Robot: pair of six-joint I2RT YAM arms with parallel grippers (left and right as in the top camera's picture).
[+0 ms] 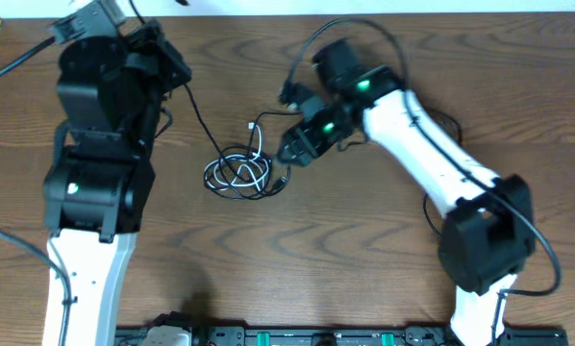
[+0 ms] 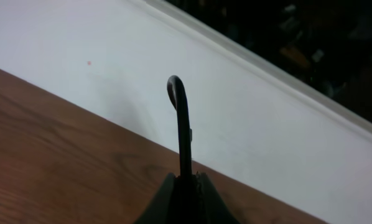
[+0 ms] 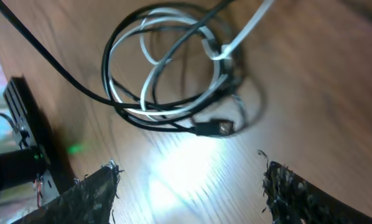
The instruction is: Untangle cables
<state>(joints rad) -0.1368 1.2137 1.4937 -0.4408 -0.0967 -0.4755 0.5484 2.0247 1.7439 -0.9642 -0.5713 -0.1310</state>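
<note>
The coil's bunched pieces of cable lie below and to the left in the overhead view. My right gripper should next lower its open fingers that way around them.
A tangle of thin black and white cables (image 1: 237, 173) lies coiled on the wooden table near the middle. In the right wrist view the coil (image 3: 167, 68) lies just ahead of the jaws, with a small plug end (image 3: 216, 128) at its near side. A long black cable (image 1: 199, 120) runs from the coil up to my left gripper (image 1: 164, 60) at the far left. That gripper (image 2: 185, 180) is shut on the black cable (image 2: 181, 118), whose end sticks up past the fingertips. My right gripper (image 1: 289, 152) is open beside the coil's right side, its fingers (image 3: 189, 177) apart and empty.
A white wall (image 2: 248, 112) borders the table's far edge (image 2: 80, 106) close to the left gripper. The right arm's own thick black cables (image 1: 326, 38) loop above it. A black rail (image 1: 307, 336) runs along the front edge.
</note>
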